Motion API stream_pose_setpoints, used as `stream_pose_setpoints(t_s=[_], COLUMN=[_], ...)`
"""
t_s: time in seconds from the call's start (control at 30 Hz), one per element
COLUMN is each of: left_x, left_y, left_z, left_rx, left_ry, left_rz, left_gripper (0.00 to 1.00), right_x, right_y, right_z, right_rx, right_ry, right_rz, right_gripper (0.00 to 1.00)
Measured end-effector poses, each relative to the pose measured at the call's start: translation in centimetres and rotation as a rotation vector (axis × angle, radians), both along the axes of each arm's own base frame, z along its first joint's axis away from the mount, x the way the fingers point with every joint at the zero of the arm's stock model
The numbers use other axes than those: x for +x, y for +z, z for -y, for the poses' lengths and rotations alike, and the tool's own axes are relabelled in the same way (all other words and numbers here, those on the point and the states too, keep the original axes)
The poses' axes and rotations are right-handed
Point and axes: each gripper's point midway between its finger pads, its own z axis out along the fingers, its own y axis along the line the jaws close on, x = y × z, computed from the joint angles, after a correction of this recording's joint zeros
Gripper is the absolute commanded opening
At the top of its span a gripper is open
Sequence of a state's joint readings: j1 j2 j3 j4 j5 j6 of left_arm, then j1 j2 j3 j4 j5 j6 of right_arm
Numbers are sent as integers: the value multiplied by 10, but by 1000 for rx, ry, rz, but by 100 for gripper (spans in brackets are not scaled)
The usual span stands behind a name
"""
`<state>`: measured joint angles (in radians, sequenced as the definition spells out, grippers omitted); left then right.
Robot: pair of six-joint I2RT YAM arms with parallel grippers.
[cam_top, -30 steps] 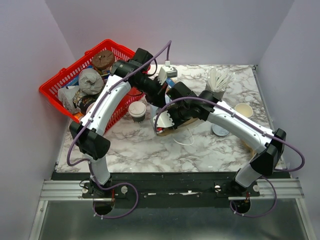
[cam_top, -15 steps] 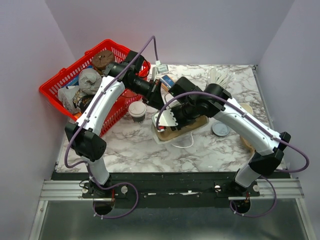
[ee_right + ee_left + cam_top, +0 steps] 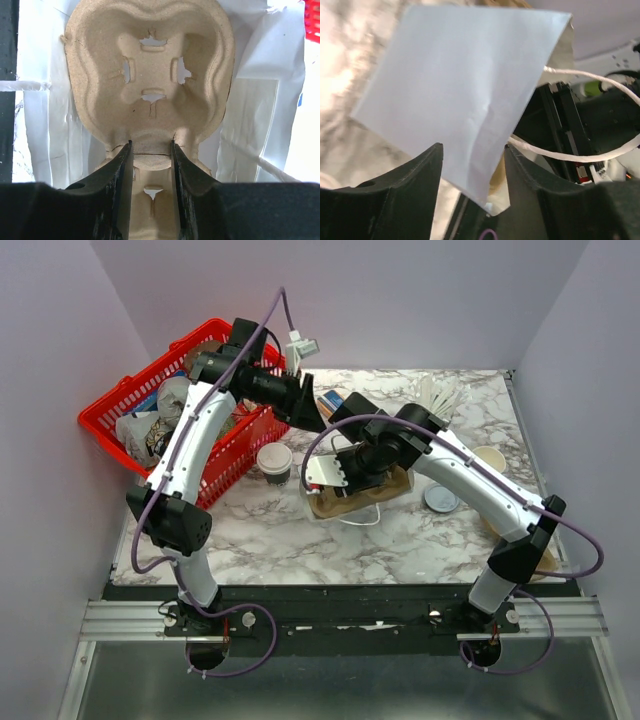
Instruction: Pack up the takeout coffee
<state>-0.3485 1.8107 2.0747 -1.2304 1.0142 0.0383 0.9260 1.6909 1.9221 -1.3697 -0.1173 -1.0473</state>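
My right gripper lowers the carrier (image 3: pixel 345 502) into the bag's open inside below it next and releases it there, since the carrier still fills the bag's opening.
The takeout coffee (image 3: pixel 275 462), a dark cup with a white lid, stands on the marble beside the red basket. To its right lies a white paper bag (image 3: pixel 322 472) with a brown pulp cup carrier (image 3: pixel 345 502) inside its mouth. My right gripper (image 3: pixel 352 472) (image 3: pixel 150 145) is shut on the carrier's (image 3: pixel 150 75) narrow middle ridge. My left gripper (image 3: pixel 305 410) (image 3: pixel 471 147) hovers behind the bag. Its jaws stand apart, with nothing between them, and the bag's white flap (image 3: pixel 465 85) hangs loose beyond the fingertips, unclamped.
The red basket (image 3: pixel 105 425) at the back left holds bundled items. A lidless cream cup (image 3: pixel 488 459), a flat lid disc (image 3: pixel 440 500) and a holder of white sticks (image 3: pixel 437 400) sit at the right. Blue packets (image 3: pixel 335 400) lie behind the bag.
My left gripper has opened, released the bag's flap and drawn back up and to the left. The right gripper, still on the carrier, has shifted slightly over the bag.
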Motion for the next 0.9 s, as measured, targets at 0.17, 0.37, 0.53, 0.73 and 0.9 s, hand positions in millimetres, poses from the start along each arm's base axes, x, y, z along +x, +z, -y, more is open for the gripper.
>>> stream_pose_setpoints(t_s=[0.17,0.37,0.53,0.73,0.9], left_x=[40,37,16,8,3], left_y=[12,-1,-28,-36,-37], left_z=[-17,-28,-40,-46,-44], left_rx=[12,61,127,162,166], left_ry=[119,166,188,186,177], left_rz=[147,176,117,90,75], left_gripper=[67,68,68,74,74], right_x=[7,18,27,35,40], right_y=[-10,-18,-24,-26,-28], right_z=[0,1,7,15,19], right_rx=[-22,-41,-61,-89,-112], right_ry=[-22,-62,-110,-161,-185], right_rz=[-16,-22,-23,-2,15], right_gripper=[1,0,0,1,0])
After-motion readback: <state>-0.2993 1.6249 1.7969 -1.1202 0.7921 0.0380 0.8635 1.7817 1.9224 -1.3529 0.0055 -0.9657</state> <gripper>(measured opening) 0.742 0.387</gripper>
